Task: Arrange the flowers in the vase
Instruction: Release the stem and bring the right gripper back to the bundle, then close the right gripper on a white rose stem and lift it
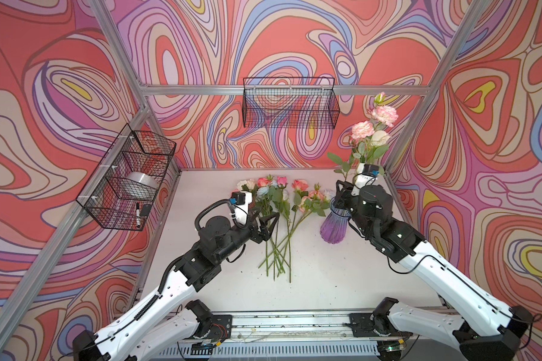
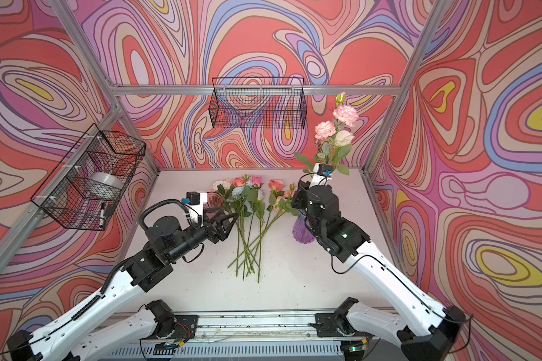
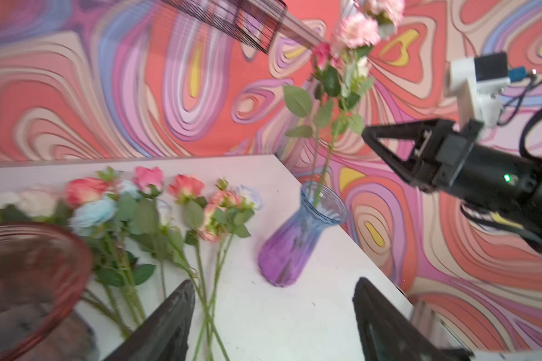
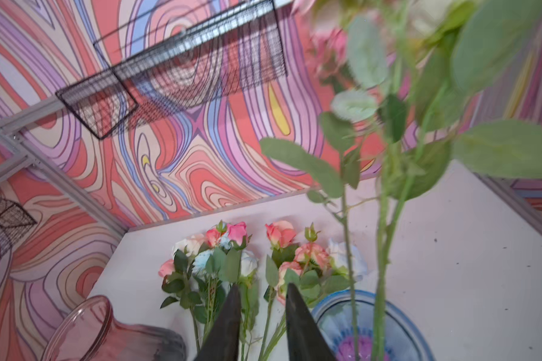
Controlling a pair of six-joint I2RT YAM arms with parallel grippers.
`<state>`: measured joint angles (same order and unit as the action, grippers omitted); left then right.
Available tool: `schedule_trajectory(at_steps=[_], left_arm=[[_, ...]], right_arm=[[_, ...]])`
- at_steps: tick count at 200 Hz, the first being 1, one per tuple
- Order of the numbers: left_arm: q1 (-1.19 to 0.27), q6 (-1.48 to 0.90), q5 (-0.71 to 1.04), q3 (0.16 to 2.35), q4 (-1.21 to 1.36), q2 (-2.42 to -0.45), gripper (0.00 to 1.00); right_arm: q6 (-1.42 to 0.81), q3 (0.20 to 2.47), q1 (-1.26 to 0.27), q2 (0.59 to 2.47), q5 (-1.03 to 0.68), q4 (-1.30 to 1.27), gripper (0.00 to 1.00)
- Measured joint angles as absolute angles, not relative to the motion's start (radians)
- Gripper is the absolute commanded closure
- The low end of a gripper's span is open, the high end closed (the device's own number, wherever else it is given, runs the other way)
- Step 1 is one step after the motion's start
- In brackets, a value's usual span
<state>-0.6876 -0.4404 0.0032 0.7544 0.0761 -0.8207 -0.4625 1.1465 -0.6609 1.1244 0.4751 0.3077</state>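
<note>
I will move my right gripper down and away from the vase next, onto the white flower's green stem [image 1: 288, 227] [image 4: 247, 337]. I will tilt its fingers toward the tabletop, because the stem lies flat there.
Several flowers [image 1: 279, 200] [image 2: 251, 193] [image 3: 151, 206] [image 4: 232, 259] lie on the white table, heads toward the back wall and stems crossing toward the front. Right of them stands a purple and blue glass vase [image 1: 332, 229] [image 2: 301, 233] [image 3: 291, 247] [image 4: 326, 308]. Pink and white flowers [image 1: 373, 131] [image 2: 335, 131] [image 3: 354, 31] stand upright in it. My left gripper [image 1: 271, 225] [image 2: 229, 223] [image 3: 274, 281] is wide open and empty, just left of the lying stems. My right gripper [image 1: 340, 193] [image 2: 299, 190] [image 4: 262, 290] hovers by the vase mouth, narrowly open, with nothing between its fingers, apart from the standing stems.
A pink glass vase [image 2: 215, 201] [image 3: 29, 265] [image 4: 107, 331] sits left of the flowers, behind my left wrist. A wire basket [image 1: 290, 103] hangs on the back wall. Another wire basket [image 1: 129, 178] on the left wall holds a tape roll and a marker. Aluminium posts frame the table.
</note>
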Motion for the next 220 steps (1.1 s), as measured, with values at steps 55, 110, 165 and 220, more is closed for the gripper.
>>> schedule_trajectory(at_steps=[55,110,165,220], left_arm=[[-0.688,-0.440,-0.486,0.742,0.015,-0.746,0.19],[-0.688,-0.442,-0.579,0.743,-0.012,-0.756,0.19],[-0.688,-0.449,-0.572,0.743,-0.017,-0.768,0.19],[-0.688,-0.457,-0.548,0.743,-0.020,-0.790,0.20]], right_arm=[[-0.561,1.189,-0.700,1.496,0.311,0.402,0.75],[-0.574,1.394,-0.708,1.812,0.213,0.511,0.73],[-0.571,1.461,-0.708,2.011,0.160,0.581,0.75],[-0.574,1.472,-0.708,2.052,0.142,0.593,0.98]])
